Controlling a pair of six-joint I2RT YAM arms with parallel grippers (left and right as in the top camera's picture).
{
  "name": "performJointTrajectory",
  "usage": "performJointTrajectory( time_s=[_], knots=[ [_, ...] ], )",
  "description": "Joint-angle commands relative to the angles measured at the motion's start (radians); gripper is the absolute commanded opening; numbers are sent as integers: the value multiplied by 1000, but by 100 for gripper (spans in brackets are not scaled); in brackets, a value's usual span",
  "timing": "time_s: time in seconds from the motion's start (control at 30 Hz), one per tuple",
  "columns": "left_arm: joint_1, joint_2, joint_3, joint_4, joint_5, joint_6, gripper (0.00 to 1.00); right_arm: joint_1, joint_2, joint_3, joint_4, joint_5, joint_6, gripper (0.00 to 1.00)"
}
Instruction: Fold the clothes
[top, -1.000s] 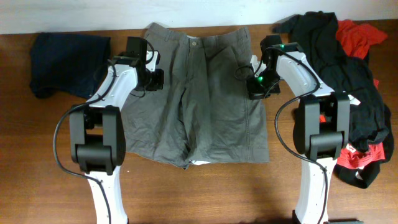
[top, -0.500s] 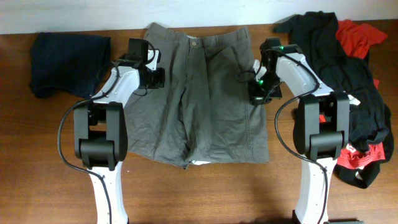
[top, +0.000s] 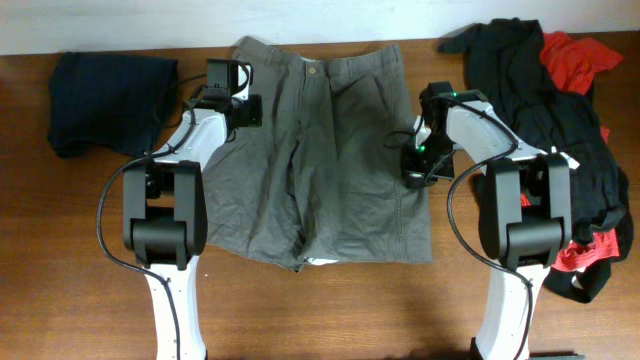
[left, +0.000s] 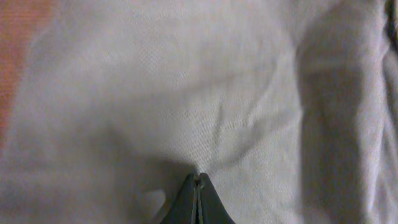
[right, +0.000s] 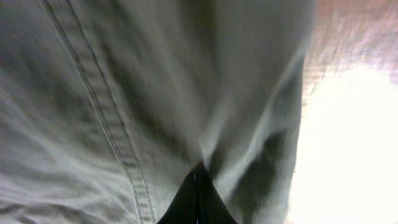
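Observation:
My right gripper pulls back toward my base next and then releases the shorts' side edge; the leg hem (top: 387, 260) will slide back too, since the closed fingers still hold that edge.
Grey-green shorts (top: 320, 150) lie flat on the wooden table, waistband at the far side. My left gripper (top: 247, 108) is at the shorts' left edge near the waistband. In the left wrist view its jaws (left: 198, 179) are shut, with creases in the fabric (left: 205, 93) running to the tip. My right gripper (top: 414, 166) is at the shorts' right edge, halfway down. In the right wrist view its jaws (right: 199, 169) are shut, with cloth (right: 124, 93) gathered at the tip beside a stitched seam.
A dark navy folded garment (top: 105, 95) lies at the far left. A heap of black and red clothes (top: 560, 110) covers the right side, close to my right arm. Bare wood (top: 320, 310) runs along the near edge.
My left gripper has moved a little toward the waistband. My right gripper has slid down the shorts' right edge toward the near side. The shorts lie much the same.

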Motion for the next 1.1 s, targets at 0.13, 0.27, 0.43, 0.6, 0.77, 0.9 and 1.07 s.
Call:
performJointTrajectory(
  time_s=[0.13, 0.27, 0.43, 0.6, 0.77, 0.9, 1.07],
  knots=[
    [2, 31, -3, 80, -81, -9, 1, 6, 90, -218, -8, 56, 47, 4],
    [2, 70, -3, 112, -80, -10, 1, 19, 87, -290, 8, 41, 46, 4],
    [2, 136, -3, 135, -80, -10, 1, 61, 72, -377, 32, -14, 46, 4],
    [2, 189, -3, 155, -80, -10, 1, 157, -7, -459, 38, -74, 53, 4],
    [3, 209, -3, 211, -81, -10, 1, 233, -116, -490, 1, -86, 74, 4],
    [3, 209, -3, 254, -82, -9, 1, 298, -228, -493, -28, -85, 93, 4],
    [3, 208, 44, 188, -81, -9, 1, 317, -397, -492, -28, -81, 102, 4]
  ],
)
